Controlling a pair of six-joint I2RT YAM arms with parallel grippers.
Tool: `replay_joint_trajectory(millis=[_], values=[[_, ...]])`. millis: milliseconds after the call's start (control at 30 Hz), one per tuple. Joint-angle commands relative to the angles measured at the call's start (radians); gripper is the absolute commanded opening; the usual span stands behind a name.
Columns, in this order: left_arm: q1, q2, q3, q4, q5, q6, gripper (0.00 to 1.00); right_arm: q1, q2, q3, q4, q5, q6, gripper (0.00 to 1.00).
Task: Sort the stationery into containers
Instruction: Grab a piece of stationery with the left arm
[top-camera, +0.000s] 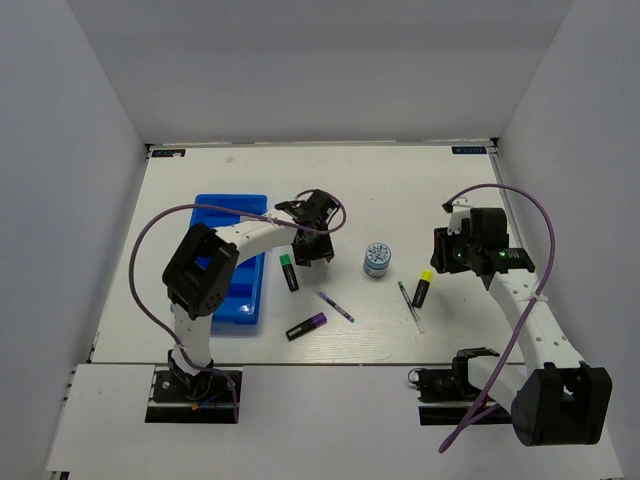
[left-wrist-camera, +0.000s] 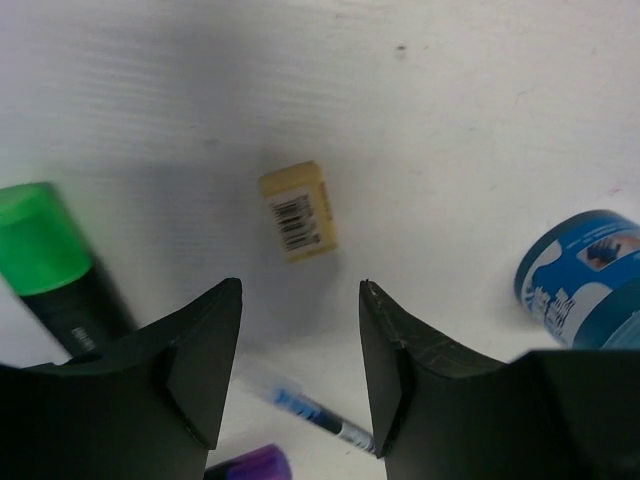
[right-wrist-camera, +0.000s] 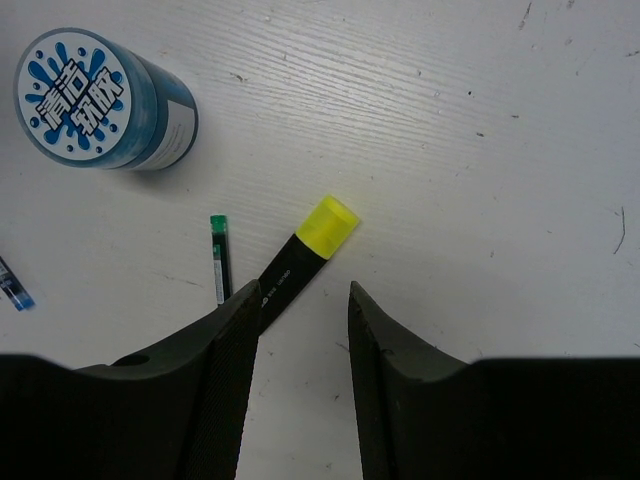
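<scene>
The eraser lies crooked beyond my fingers, so next my left gripper should turn slightly and go down with its open fingers on both long sides of the small pale eraser (left-wrist-camera: 298, 211).
My left gripper (top-camera: 312, 248) is open and hovers just right of the blue compartment tray (top-camera: 232, 300). In the left wrist view its jaws (left-wrist-camera: 300, 292) stand apart just short of a small pale eraser (left-wrist-camera: 298, 211) with a barcode, which lies on the table. The green-capped highlighter (left-wrist-camera: 45, 250) lies to its left and a blue pen (left-wrist-camera: 310, 410) under the jaws. My right gripper (top-camera: 447, 255) is open above the yellow-capped highlighter (right-wrist-camera: 305, 250); that highlighter's black barrel runs under the left finger (right-wrist-camera: 225, 380). A second eraser is not in view.
The blue-white tin (top-camera: 378, 259) stands between the arms and also shows in the right wrist view (right-wrist-camera: 100, 95). A green-tipped pen (right-wrist-camera: 219, 255) lies beside the yellow highlighter. The purple-capped highlighter (top-camera: 306, 326) and the green-capped highlighter (top-camera: 289, 272) lie near the tray. White walls enclose the table.
</scene>
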Motion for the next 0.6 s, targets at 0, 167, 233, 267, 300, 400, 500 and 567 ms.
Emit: replay_joint_trajectory(millis=[0, 167, 233, 267, 300, 400, 500, 567], values=[[-0.021, 0.03, 0.059, 0.038, -0.033, -0.049, 0.61, -0.002, -0.002, 0.038, -0.001, 0.005, -0.01, 0.44], [-0.031, 0.111, 0.151, -0.008, -0.075, -0.051, 0.61, -0.001, -0.004, 0.04, -0.003, 0.003, -0.012, 0.44], [-0.031, 0.142, 0.192, -0.057, -0.091, -0.043, 0.62, -0.002, -0.007, 0.043, -0.001, 0.005, -0.012, 0.44], [-0.032, 0.147, 0.201, -0.065, -0.106, -0.043, 0.62, -0.002, -0.007, 0.044, -0.004, 0.005, -0.01, 0.44], [-0.032, 0.154, 0.208, -0.075, -0.112, -0.04, 0.62, -0.004, -0.013, 0.041, -0.003, 0.005, -0.012, 0.44], [-0.026, 0.182, 0.24, -0.12, -0.137, -0.032, 0.62, -0.004, -0.011, 0.041, -0.004, 0.003, -0.012, 0.44], [-0.022, 0.209, 0.29, -0.169, -0.152, -0.017, 0.62, -0.002, -0.016, 0.043, -0.012, 0.005, -0.01, 0.44], [-0.022, 0.231, 0.326, -0.192, -0.158, -0.012, 0.61, -0.004, -0.02, 0.041, -0.004, 0.003, -0.009, 0.44]])
